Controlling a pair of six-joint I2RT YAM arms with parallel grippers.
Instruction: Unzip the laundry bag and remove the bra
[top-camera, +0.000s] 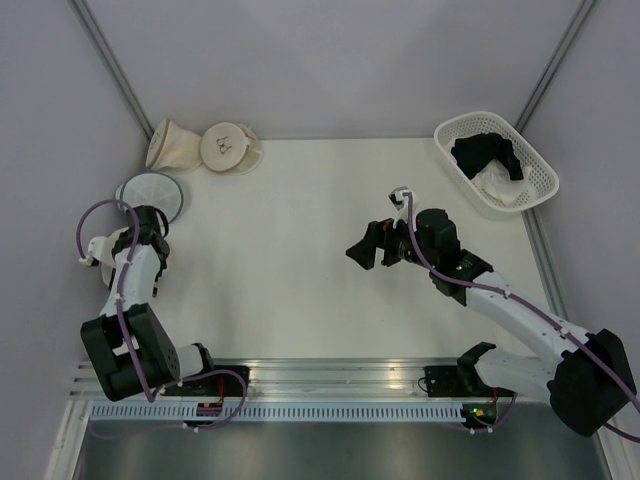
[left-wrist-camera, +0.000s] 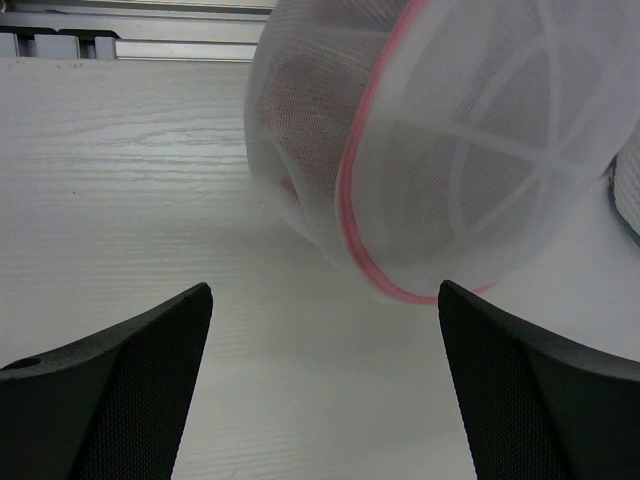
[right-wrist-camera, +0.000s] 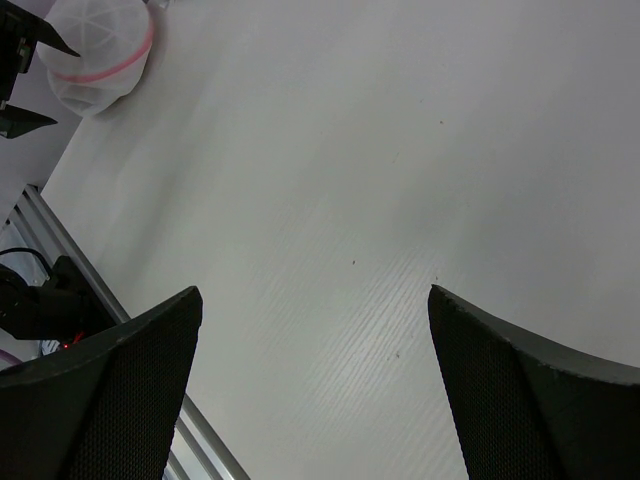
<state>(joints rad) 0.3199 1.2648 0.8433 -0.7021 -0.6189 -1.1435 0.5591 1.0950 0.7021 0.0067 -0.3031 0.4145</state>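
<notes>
The pink rim's near bend (left-wrist-camera: 378, 275) lies ahead of my left gripper, off-centre to the right in its wrist view, so next I advance that way to straddle it.
The laundry bag (left-wrist-camera: 430, 150), a round white mesh dome with a pink rim, lies tipped on the table just ahead of my left gripper (left-wrist-camera: 325, 290). That gripper is open, nothing sits between its fingers, and the bag's rim is close to the right fingertip. The bra shows only as a reddish tint (left-wrist-camera: 295, 110) through the mesh. The right wrist view has the laundry bag (right-wrist-camera: 100, 50) far off, near the table's left edge. My right gripper (top-camera: 366, 245) hovers open over the bare middle of the table. In the top view the left arm (top-camera: 135, 265) covers most of the bag.
A mesh pouch with a grey-blue rim (top-camera: 150, 195) lies just beyond the left arm. Two beige pouches (top-camera: 205, 147) sit at the back left. A white basket (top-camera: 540, 165) holding a black garment (top-camera: 485, 152) and white cloth stands back right. A metal rail (top-camera: 330, 375) runs along the near edge.
</notes>
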